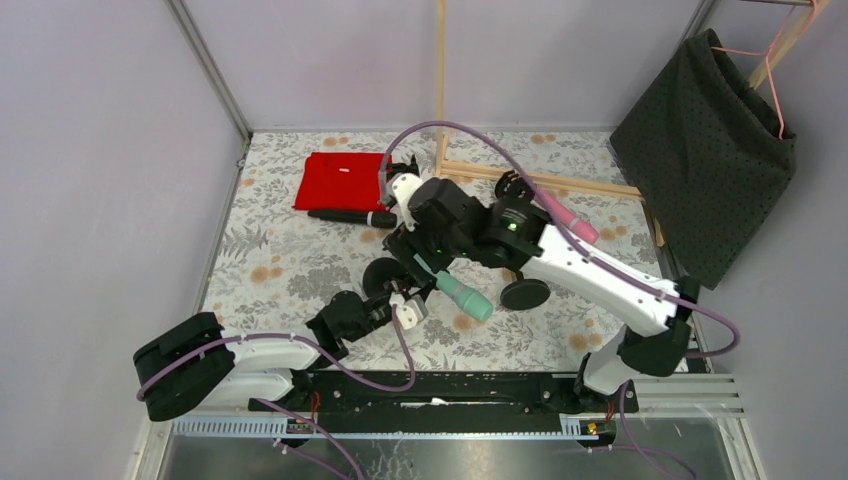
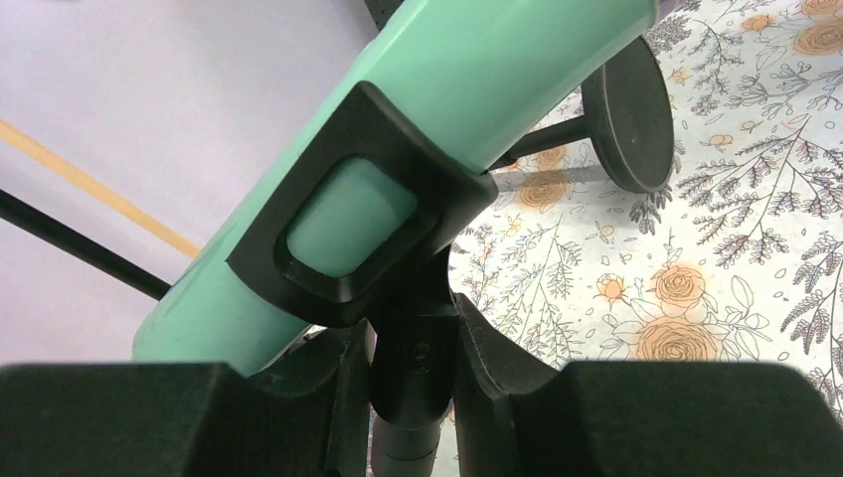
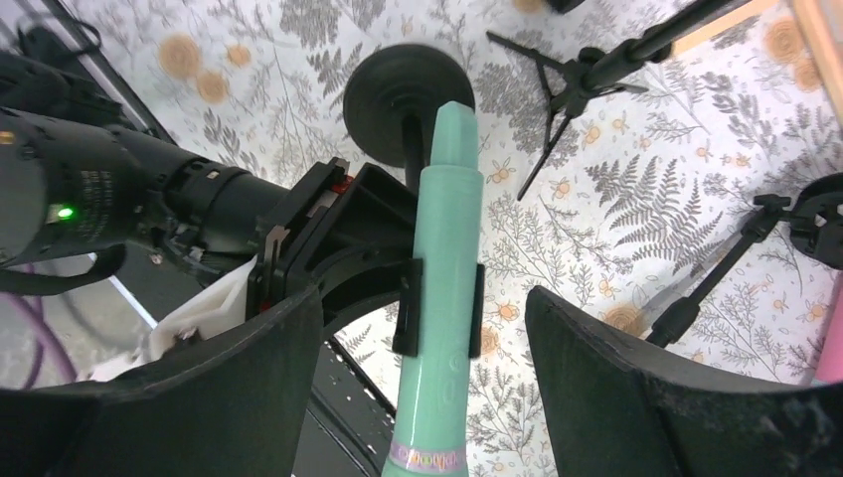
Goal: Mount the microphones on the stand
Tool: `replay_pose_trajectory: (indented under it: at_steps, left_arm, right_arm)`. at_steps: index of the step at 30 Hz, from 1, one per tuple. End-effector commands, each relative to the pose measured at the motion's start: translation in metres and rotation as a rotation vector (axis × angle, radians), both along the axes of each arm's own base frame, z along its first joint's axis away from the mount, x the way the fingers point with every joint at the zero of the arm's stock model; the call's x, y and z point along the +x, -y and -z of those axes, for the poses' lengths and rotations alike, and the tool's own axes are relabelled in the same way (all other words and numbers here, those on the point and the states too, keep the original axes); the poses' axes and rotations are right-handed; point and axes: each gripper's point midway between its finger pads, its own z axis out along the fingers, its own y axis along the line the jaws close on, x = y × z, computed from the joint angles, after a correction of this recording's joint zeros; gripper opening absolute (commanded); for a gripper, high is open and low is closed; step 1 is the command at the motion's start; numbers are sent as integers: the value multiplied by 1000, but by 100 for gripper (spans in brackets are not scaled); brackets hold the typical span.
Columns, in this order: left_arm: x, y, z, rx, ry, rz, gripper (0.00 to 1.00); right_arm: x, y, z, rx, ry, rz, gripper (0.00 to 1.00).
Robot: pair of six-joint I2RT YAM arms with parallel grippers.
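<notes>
The stand's clip is filled, so the robot's left gripper should next carry the stand to the left in the top view and release it on open tablecloth by the side.
The mint green microphone [image 1: 462, 292] sits in the black clip [image 2: 368, 219] of a stand with a round base [image 3: 408, 94]. My left gripper [image 2: 416, 338] is shut on the stand's neck [image 2: 416, 383] just under the clip. My right gripper [image 3: 422, 328] is open, a finger on each side of the mint microphone [image 3: 442, 298] with a gap on both sides. The pink microphone [image 1: 570, 222] is raised behind my right arm. Beside the red cloth, the black microphone [image 1: 350, 216] lies flat on the table.
A folded red cloth [image 1: 338, 180] lies at the back left. A second round stand base [image 1: 525, 293] stands right of the mint microphone. Black tripod legs [image 3: 587, 75] spread over the floral tablecloth. A wooden frame [image 1: 440, 90] and a dark hanging cloth [image 1: 710, 150] are at the back right.
</notes>
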Motion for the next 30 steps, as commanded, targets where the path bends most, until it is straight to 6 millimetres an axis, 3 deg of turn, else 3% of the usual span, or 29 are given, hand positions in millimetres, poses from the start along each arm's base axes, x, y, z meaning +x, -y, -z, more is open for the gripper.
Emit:
replay_pose_trajectory:
  at_steps: [1, 6, 12, 22, 30]
  left_arm:
    - [-22, -6, 60, 82, -255, 36, 0]
    - [-8, -15, 47, -25, -317, -26, 0]
    - [18, -33, 28, -169, -400, -147, 0]
    - [62, -102, -22, -524, -392, -359, 0]
    - [83, -162, -42, -673, -247, -553, 0]
  right_arm:
    - [0, 17, -65, 193, 79, 121, 81]
    - [-1, 41, -82, 273, 120, 202, 81]
    - [-6, 62, -84, 312, 131, 251, 81]
    - [-13, 72, -66, 307, 106, 258, 82]
    - [-12, 80, -62, 298, 120, 276, 83]
